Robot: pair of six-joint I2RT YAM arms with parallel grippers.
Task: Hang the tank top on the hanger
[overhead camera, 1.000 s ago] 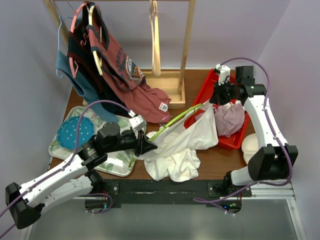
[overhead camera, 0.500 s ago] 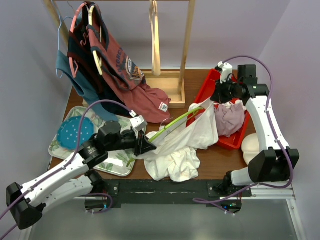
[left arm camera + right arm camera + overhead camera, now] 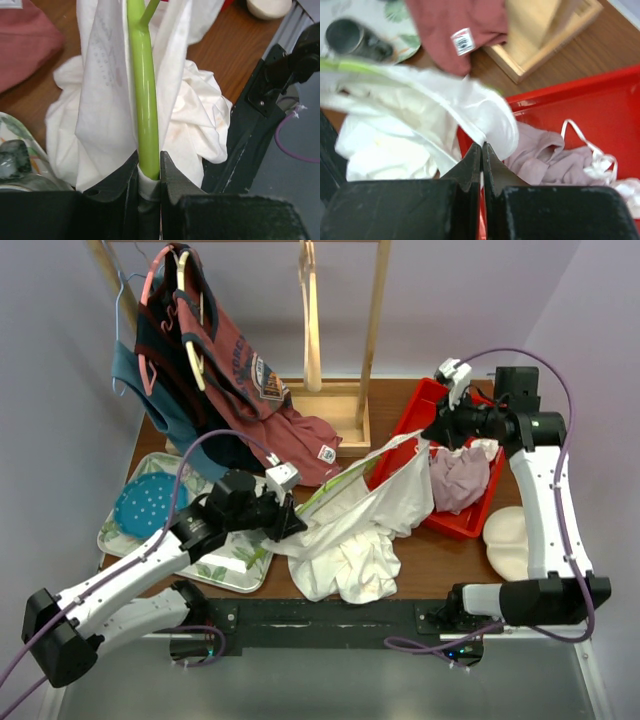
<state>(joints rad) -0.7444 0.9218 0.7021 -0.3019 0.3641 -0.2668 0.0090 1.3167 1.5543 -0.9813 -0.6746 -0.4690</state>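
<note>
Next, my left gripper rises and moves outward to the rack's bar [image 3: 245, 242] beside the faded-red shirt, then releases the hanger [image 3: 340, 483] there, since that part is empty.
The white tank top [image 3: 350, 535] lies bunched on the table's near middle and stretches up to the right, draped over the lime-green hanger [image 3: 340, 483]. My left gripper [image 3: 290, 525] is shut on the hanger's lower end; in the left wrist view the green bar [image 3: 145, 95] runs up from between the jaws [image 3: 149, 175] with white fabric [image 3: 105, 110] on both sides. My right gripper [image 3: 432, 435] is shut on a strap edge of the tank top [image 3: 485, 117] and holds it up over the red tray [image 3: 600, 105]; its jaws [image 3: 482, 146] pinch the white hem.
A red tray [image 3: 410, 412] holds a mauve-pink cloth [image 3: 458, 480]. A faded-red shirt [image 3: 265, 400] and dark garments hang from the wooden rack [image 3: 375, 330] at the back. A floral tray [image 3: 140, 525] sits at left. A cream object [image 3: 512, 540] lies at right.
My right gripper has moved right and slightly up, pulling the tank top's strap taut. My left gripper has shifted up and right with the hanger.
</note>
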